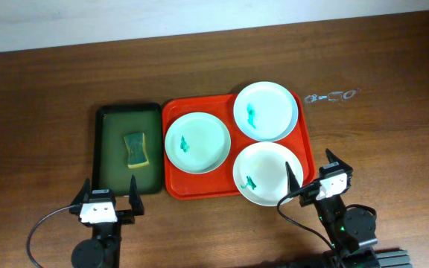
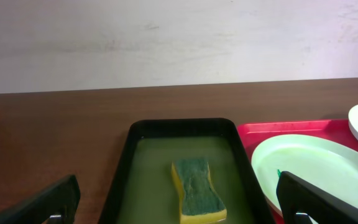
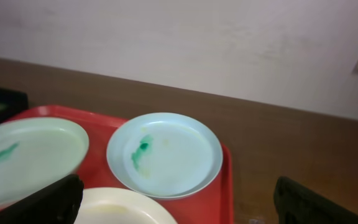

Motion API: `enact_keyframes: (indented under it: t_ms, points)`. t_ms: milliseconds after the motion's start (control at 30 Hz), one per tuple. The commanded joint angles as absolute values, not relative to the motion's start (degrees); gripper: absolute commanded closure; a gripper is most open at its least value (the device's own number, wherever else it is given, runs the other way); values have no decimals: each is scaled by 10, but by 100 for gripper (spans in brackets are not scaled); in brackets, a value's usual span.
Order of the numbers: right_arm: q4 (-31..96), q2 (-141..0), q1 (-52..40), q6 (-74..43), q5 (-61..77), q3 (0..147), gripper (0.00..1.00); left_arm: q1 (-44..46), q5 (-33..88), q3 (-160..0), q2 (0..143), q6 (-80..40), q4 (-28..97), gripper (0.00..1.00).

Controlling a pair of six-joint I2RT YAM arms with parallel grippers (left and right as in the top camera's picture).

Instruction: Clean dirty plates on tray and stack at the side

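My left gripper will next rise outward over the dark green tray, tilt its fingers downward and lower onto the sponge's middle, as the sponge is narrowest (image 1: 135, 150) (image 2: 196, 188) there.
Three white plates with teal smears lie on the red tray (image 1: 177, 186): one at the left (image 1: 197, 142), one at the back right (image 1: 266, 110), one at the front right (image 1: 267, 173). My left gripper (image 1: 109, 197) is open and empty, in front of the dark green tray (image 1: 109, 181). My right gripper (image 1: 313, 168) is open and empty at the red tray's front right corner. In the left wrist view I see the sponge (image 2: 197, 190) and the left plate (image 2: 319, 168). In the right wrist view I see the back right plate (image 3: 165, 154), the left plate (image 3: 27, 156) and the front plate's rim (image 3: 122, 208).
A yellow sponge with a green top (image 1: 135, 150) lies in the dark green tray. Pale scribbled marks show on the wood right of the red tray. The brown table runs to a pale wall at the back.
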State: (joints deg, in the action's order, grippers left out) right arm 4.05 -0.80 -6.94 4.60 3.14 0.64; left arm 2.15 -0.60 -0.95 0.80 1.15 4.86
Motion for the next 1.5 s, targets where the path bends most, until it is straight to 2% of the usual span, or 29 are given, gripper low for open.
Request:
enact_keyframes:
  t_ms: [0,200,500,700,833,1000,1167,1200,1233,1300,1400,1433,1467]
  points:
    - [41,-4,-67,-10,44,3,2,24,1,-5,6,22,48,1]
    - [81,-4,-67,-28,81,46,2,24,1,-5,6,22,48,1]
    - [340,-4,-67,-35,82,269,2,24,44,-33,6,22,62,1]
    - [442,-65,-67,-35,82,387,2,24,56,-223,41,12,273,1]
    - [533,-226,-67,-35,85,490,2,24,103,-371,143,7,359,1]
    - [631,-403,-67,-35,106,626,2,24,103,-580,342,7,520,1]
    - [628,-487,-67,-36,202,635,0,24,102,-781,545,8,683,1]
    - [624,-508,-67,-60,201,637,26,24,103,-812,582,8,689,1]
    - [622,-527,-67,-96,202,641,36,24,103,-824,600,7,687,1]
    - [634,-597,-68,-126,202,663,44,24,103,-828,632,7,677,1]
    - [684,-730,-68,-125,201,712,64,24,103,-828,670,7,661,1]
    - [683,-766,-68,-125,201,719,65,24,103,-828,684,7,667,1]
    - [674,-789,-68,-125,201,721,66,24,103,-828,697,7,672,24]
